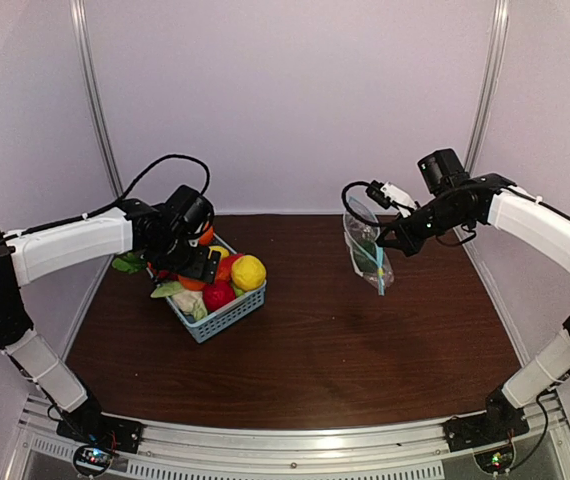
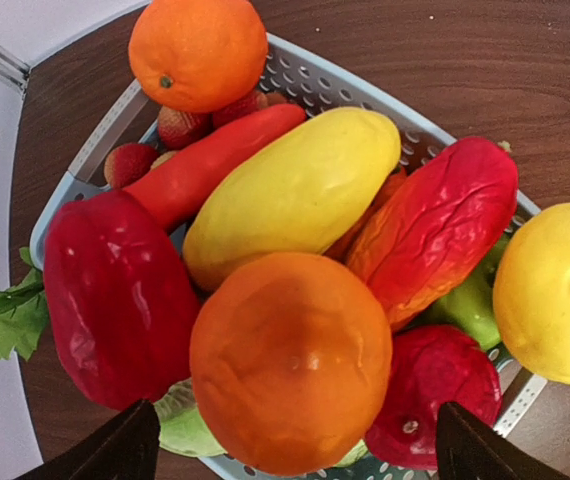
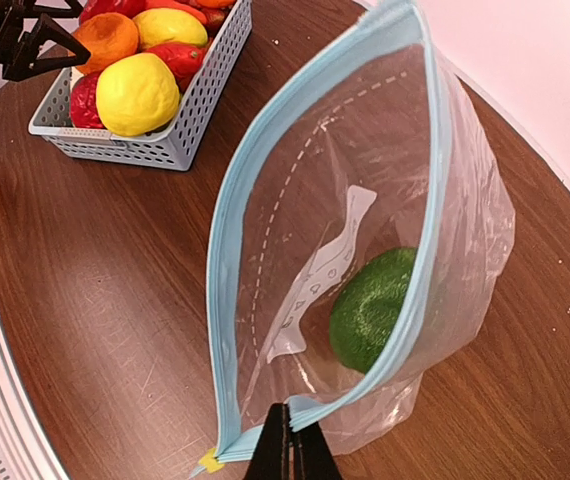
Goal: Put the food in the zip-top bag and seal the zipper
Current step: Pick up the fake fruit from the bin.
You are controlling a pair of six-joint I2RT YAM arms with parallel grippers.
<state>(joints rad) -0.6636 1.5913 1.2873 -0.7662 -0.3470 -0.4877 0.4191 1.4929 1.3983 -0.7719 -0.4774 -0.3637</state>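
The left gripper moves down around the round orange fruit (image 1: 192, 283) (image 2: 290, 360) next, closing on its sides, as it lies just below my open fingers atop the pile.
The food is piled in a light-blue lattice basket (image 1: 227, 317): a round orange fruit (image 2: 290, 360), a yellow mango-shaped one (image 2: 290, 190), a lemon (image 2: 555, 290), red pieces (image 2: 115, 290) and a leafy green (image 2: 5, 315). My left gripper (image 2: 295, 412) is open just above the pile, its fingers (image 2: 115, 450) either side of the orange fruit. In the top view it (image 1: 197, 265) hovers over the basket. My right gripper (image 3: 287, 425) is shut on the zipper strip (image 3: 227, 260) of the zip-top bag (image 3: 465, 230), holding it up with its mouth open. A green round food (image 3: 370, 305) lies inside.
The bag (image 1: 367, 250) hangs above the brown table (image 1: 315, 350) at the right back. The basket (image 3: 165, 150) stands at the left. Pale walls (image 1: 285, 100) close in the back and sides. A metal rail (image 1: 295, 445) runs along the near edge.
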